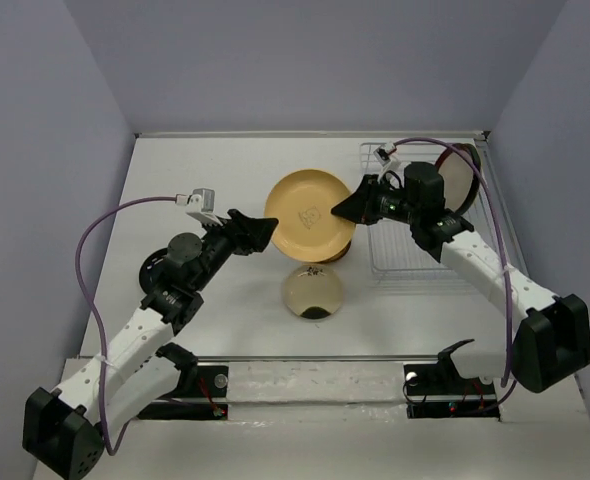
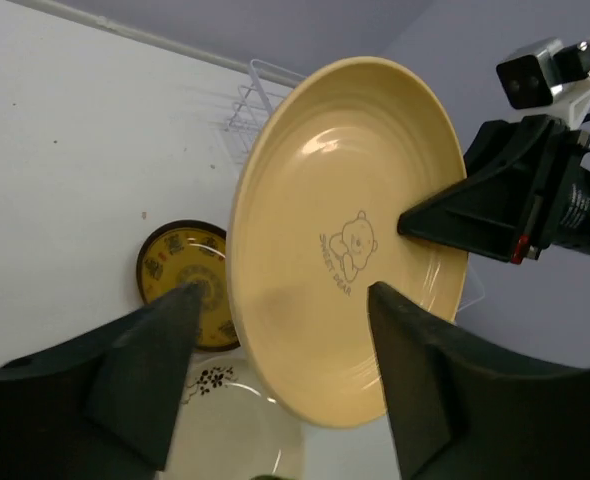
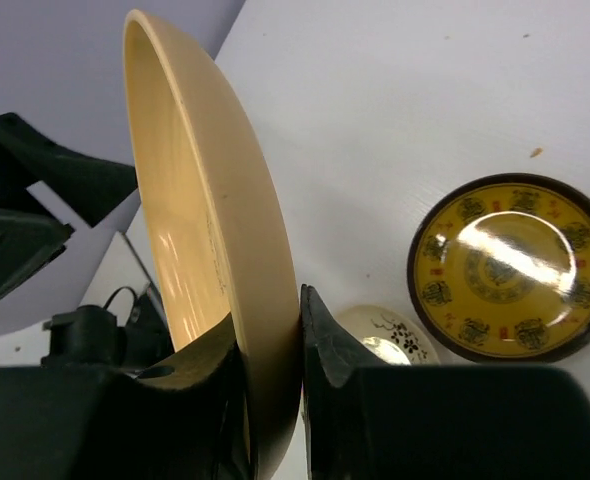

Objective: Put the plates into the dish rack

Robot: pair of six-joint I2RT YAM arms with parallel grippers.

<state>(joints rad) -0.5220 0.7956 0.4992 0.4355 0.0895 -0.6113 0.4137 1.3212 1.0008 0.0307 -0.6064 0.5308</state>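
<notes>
The rack slots lie below my right gripper, to the right in the top view, so it will swing outward toward the red-rimmed plate [image 1: 453,178] next and lower to release.
The orange-yellow plate [image 1: 308,213] is held tilted on edge above the table; it also shows in the left wrist view [image 2: 345,240] and the right wrist view [image 3: 190,200]. My right gripper [image 1: 353,208] [image 3: 270,335] is shut on its right rim. My left gripper [image 1: 266,230] [image 2: 285,300] is open, its fingers to either side of the plate's left edge without touching. The small brown-and-gold plate [image 2: 180,280] [image 3: 510,265] lies flat below. The cream plate with a dark spot [image 1: 313,292] lies nearer. The red-rimmed beige plate [image 1: 453,178] stands in the dish rack [image 1: 405,262]. A dark green plate is in the rack behind the red-rimmed one.
The dish rack fills the back right of the table, just right of the held plate. A purple wall rises on every side but the near one. A clear strip with two arm mounts [image 1: 320,385] runs along the near edge.
</notes>
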